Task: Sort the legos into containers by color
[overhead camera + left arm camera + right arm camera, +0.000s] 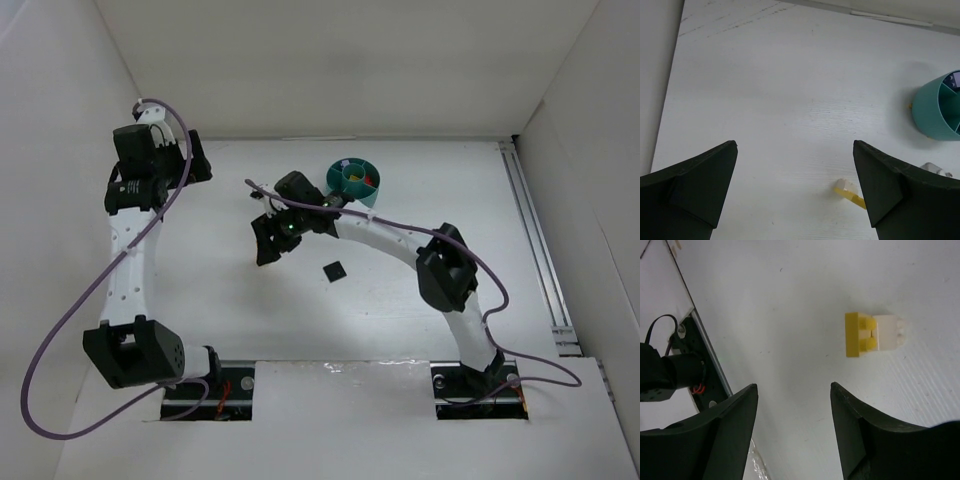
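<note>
The yellow brick (859, 334) lies below the open fingers and to their right in the wrist view, so I should shift and lower my right gripper onto it next.
The teal dish (355, 180) stands at the back middle of the table with small red, yellow and pale bricks in its compartments; its wall also shows in the left wrist view (935, 110). A yellow brick (859, 334) joined to a pale whitish brick (890, 332) lies on the table ahead and right of my open, empty right gripper (794, 386), apart from its fingers. The same pair shows by the right finger of my open, empty left gripper (795, 143). A flat black square (333, 269) lies alone mid-table. The right gripper (268, 243) hovers left of the dish; the left gripper (200, 160) is far left.
White walls enclose the table on the left, back and right. A metal rail (535, 240) runs along the right side. The right arm's purple cable (400, 225) trails over the table by the dish.
</note>
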### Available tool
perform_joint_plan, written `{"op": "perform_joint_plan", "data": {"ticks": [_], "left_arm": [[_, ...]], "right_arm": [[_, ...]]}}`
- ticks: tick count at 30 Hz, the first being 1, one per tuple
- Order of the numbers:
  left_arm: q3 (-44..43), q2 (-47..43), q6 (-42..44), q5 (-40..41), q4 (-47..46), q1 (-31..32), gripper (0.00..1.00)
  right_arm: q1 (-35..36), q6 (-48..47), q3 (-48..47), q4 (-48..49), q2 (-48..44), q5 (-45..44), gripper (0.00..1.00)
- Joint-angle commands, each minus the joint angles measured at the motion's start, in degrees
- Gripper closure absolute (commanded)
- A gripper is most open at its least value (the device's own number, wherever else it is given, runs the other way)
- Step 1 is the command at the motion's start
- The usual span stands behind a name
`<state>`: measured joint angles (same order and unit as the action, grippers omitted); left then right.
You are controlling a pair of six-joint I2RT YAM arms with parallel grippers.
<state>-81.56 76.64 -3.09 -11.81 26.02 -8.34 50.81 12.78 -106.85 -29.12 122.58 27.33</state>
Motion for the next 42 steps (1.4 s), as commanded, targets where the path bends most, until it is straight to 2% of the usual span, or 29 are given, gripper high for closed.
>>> {"op": "perform_joint_plan", "data": {"ticks": [1, 9, 16, 24, 27, 31, 32, 37, 38, 41, 42], "left_arm": [[0.4, -4.0, 1.0, 1.2, -1.7, -0.1, 0.0], [2.1, -4.0, 1.0, -0.1, -2.8, -0.1, 0.0], [2.6, -2.3, 1.5, -1.1, -3.9, -0.1, 0.0], [2.1, -0.5, 1.5, -2.2, -4.4, -0.1, 0.0], [2.1, -0.5, 1.5, -2.2, -4.9, -0.6, 0.0], [3.2, -0.5, 1.5, -2.7, -5.4, -0.6, 0.0], [3.2, -0.5, 1.5, -2.7, -5.5, -0.6, 0.0], [3.9, 0.6, 1.5, -4.5, -5.5, -1.2, 0.0], [3.9, 1.1, 2.2, -5.6, -4.7, -1.9, 0.0], [4.4, 1.8, 5.0, -11.0, -4.0, -2.5, 0.0], [4.4, 1.8, 6.5, -12.7, -4.0, -3.0, 0.0]], "right_arm": [[-0.1, 0.3, -6.8, -1.5, 1.8, -3.8, 0.35], [0.4, 0.3, -6.1, 2.0, 2.5, -15.3, 0.35], [1.6, -4.8, -7.1, 0.3, 3.7, -15.8, 0.3], [3.4, -9.2, -12.1, -1.3, 7.8, -17.0, 0.3], [3.4, -11.0, -13.0, -2.1, 9.3, -17.5, 0.35], [3.4, -14.1, -13.0, -2.1, 9.3, -18.0, 0.48], [3.4, -15.7, -12.9, -2.1, 9.9, -18.0, 0.53], [3.4, -20.1, -12.3, -3.8, 11.0, -18.5, 0.66], [3.4, -21.8, -11.1, -3.8, 10.2, -17.9, 0.75], [2.0, -24.5, -7.1, -3.8, 7.9, -15.1, 0.86], [1.4, -28.0, -5.7, -4.7, 5.2, -13.5, 0.91]]}}
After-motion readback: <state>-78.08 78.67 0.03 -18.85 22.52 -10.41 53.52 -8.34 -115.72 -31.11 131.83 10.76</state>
